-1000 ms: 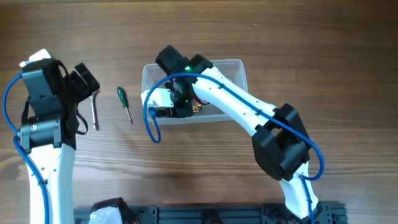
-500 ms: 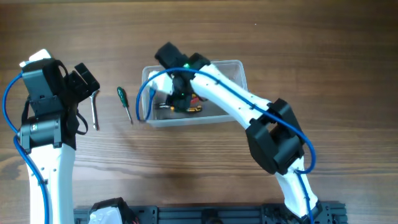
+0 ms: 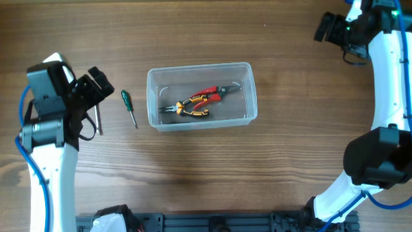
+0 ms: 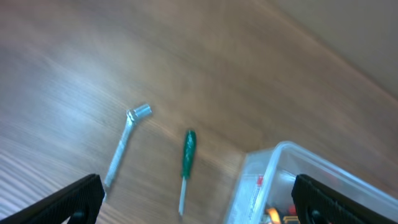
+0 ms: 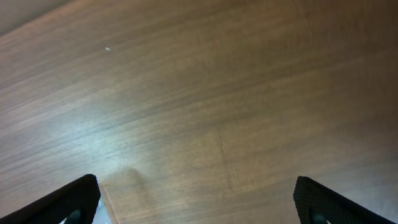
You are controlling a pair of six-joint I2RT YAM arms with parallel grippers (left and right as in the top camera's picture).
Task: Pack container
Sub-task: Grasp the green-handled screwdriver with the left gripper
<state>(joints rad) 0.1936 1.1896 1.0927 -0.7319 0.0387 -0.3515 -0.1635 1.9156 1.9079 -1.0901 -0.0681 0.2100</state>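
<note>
The screwdriver's green handle (image 3: 127, 99) is below my left gripper's fingers and to their right in the overhead view, so next my left gripper will go down toward the container (image 3: 251, 90) onto the handle.
The container (image 3: 251, 90), a clear plastic tub, stands mid-table with red-handled pliers (image 3: 211, 92) and orange-handled pliers (image 3: 190, 108) lying inside. Left of it lie a green screwdriver (image 3: 129, 107) and a silver bent wrench (image 3: 98, 121). My left gripper (image 3: 102, 87) hovers open above the wrench's far end, holding nothing. In the left wrist view the wrench (image 4: 126, 141), the screwdriver (image 4: 186, 158) and the container's corner (image 4: 280, 163) sit ahead of the open left gripper (image 4: 199, 200). My right gripper (image 3: 324, 29) is open at the far right back, its own view showing only bare wood under the right gripper (image 5: 198, 202).
The wooden table (image 3: 193, 167) runs all round the tub. A black rail (image 3: 212, 222) with the arm bases lines the front edge. The right arm's white links (image 3: 386, 77) stand along the right side.
My right gripper opened, left the pliers in the container, rose and swung away to the far right back. The left arm shifted slightly right.
</note>
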